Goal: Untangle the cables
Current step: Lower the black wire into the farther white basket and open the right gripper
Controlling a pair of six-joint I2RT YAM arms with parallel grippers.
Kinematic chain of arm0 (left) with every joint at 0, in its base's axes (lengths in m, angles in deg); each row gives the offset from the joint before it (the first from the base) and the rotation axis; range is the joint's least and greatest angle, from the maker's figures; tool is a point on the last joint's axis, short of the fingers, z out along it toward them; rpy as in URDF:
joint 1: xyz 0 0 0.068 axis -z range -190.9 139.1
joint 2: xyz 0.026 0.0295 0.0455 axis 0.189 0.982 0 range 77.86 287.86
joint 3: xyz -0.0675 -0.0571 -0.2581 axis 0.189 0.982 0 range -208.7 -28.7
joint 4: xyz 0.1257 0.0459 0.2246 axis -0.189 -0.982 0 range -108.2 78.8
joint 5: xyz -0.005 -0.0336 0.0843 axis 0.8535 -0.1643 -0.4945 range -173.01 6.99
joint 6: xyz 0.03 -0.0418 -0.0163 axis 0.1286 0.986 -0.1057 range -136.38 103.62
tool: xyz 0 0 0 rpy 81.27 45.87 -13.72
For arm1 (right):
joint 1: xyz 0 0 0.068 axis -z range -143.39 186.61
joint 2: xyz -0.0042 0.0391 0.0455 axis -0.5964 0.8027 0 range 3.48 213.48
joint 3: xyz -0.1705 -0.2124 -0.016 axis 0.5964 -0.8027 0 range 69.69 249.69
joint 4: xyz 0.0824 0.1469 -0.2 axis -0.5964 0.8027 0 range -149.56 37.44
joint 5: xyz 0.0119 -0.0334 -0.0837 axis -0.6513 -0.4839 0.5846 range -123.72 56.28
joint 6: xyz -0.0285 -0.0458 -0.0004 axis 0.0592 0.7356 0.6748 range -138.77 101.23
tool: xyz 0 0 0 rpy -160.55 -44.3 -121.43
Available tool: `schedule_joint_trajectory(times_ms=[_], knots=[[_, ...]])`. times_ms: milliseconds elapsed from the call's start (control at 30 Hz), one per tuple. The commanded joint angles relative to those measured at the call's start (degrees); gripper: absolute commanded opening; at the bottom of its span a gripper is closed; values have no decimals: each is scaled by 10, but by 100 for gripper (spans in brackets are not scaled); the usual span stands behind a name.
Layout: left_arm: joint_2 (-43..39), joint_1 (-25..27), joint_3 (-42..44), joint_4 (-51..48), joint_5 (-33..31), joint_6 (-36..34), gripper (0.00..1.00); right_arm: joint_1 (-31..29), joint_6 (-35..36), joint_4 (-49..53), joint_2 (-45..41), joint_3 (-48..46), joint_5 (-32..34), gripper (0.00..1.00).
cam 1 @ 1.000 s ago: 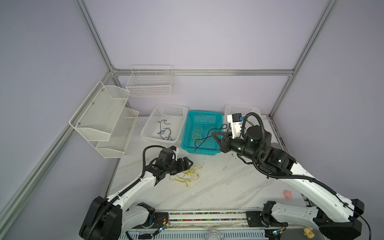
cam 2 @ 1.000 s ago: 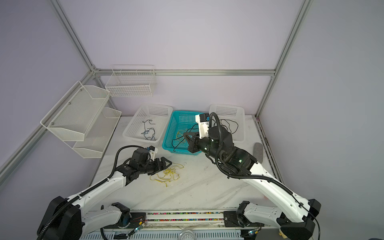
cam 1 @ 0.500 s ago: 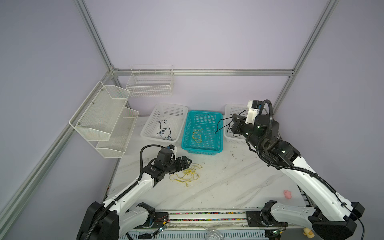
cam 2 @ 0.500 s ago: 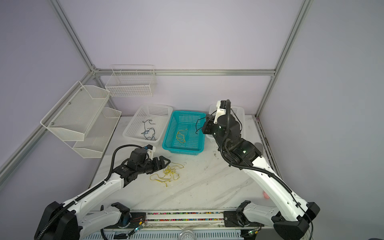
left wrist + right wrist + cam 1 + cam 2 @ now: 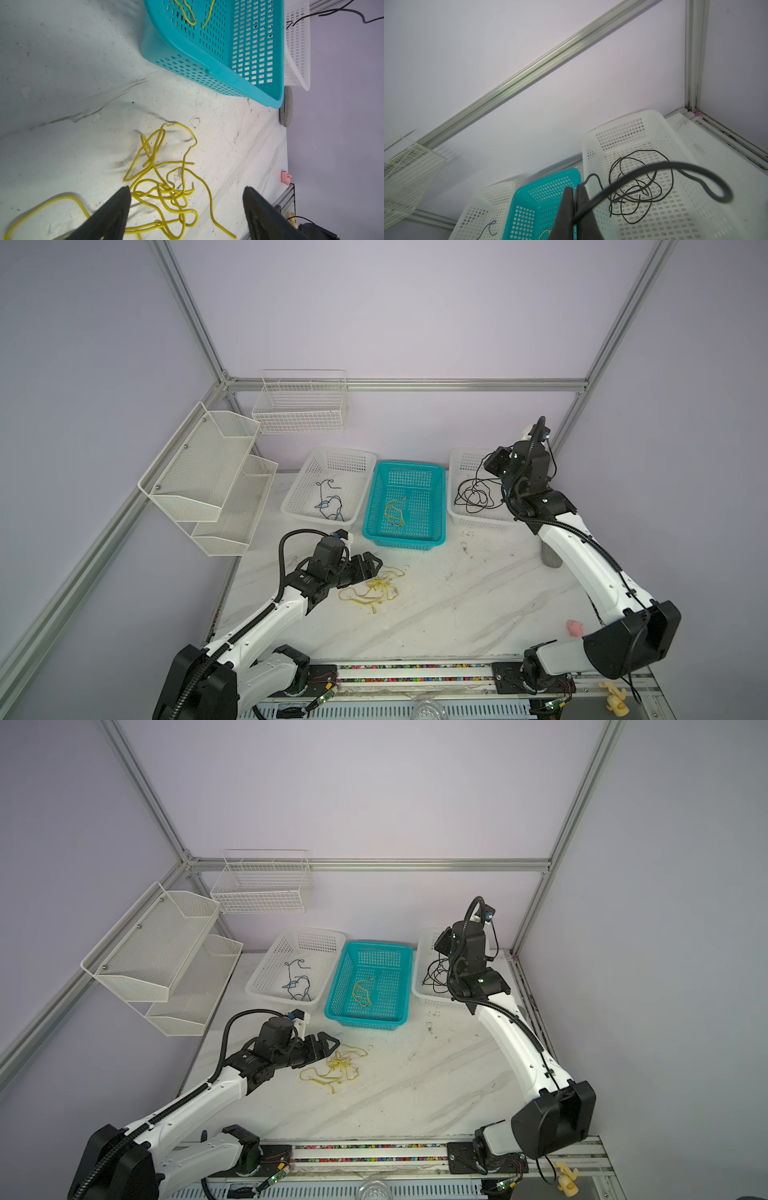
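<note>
The rest of the black cable is already in the white basket. My right gripper will next move down toward the coiled black pile and let go of the cable there.
A tangle of yellow cables lies on the marble table. My left gripper hovers low at its left edge, open, its fingers straddling the knot without holding it. My right gripper is raised over the right white basket and shut on a black cable. That cable hangs down into a coiled black pile in the basket. One yellow cable lies in the teal basket, and dark blue cables lie in the left white basket.
White mesh shelves hang on the left wall and a wire basket on the back wall. A grey oblong case lies by the table's right edge. A small pink toy lies near the front right.
My right gripper has carried the black cable from over the teal basket rightward and back to above the right white basket. The left gripper has barely moved.
</note>
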Motion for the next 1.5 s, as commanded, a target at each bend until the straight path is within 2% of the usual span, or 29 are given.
schedule_joint_trajectory(times_ms=[0, 100, 333, 600, 867, 1133, 1333, 1467], knots=[[-13, 3, 11, -4, -3, -16, 86, 24, -24, -53, 38, -4, -26, 0], [-19, 3, 14, -7, -9, -17, 86, 39, -27, -76, 81, -8, -27, 0], [-20, 3, 15, -13, -12, -18, 86, 53, -41, -90, 183, -7, -113, 0], [-14, 3, 9, -15, -15, -20, 86, 56, -76, -84, 227, -14, -180, 0], [-12, 3, 7, -15, -14, -22, 86, 56, -101, -63, 219, -17, -195, 31], [-12, 3, 4, -20, -17, -26, 86, 56, -118, -56, 155, -31, -182, 42], [-9, 3, 3, -20, -17, -27, 86, 55, -126, -87, 84, -63, -179, 56], [-7, 3, 2, -20, -18, -26, 87, 48, -117, -106, 55, -80, -197, 59]])
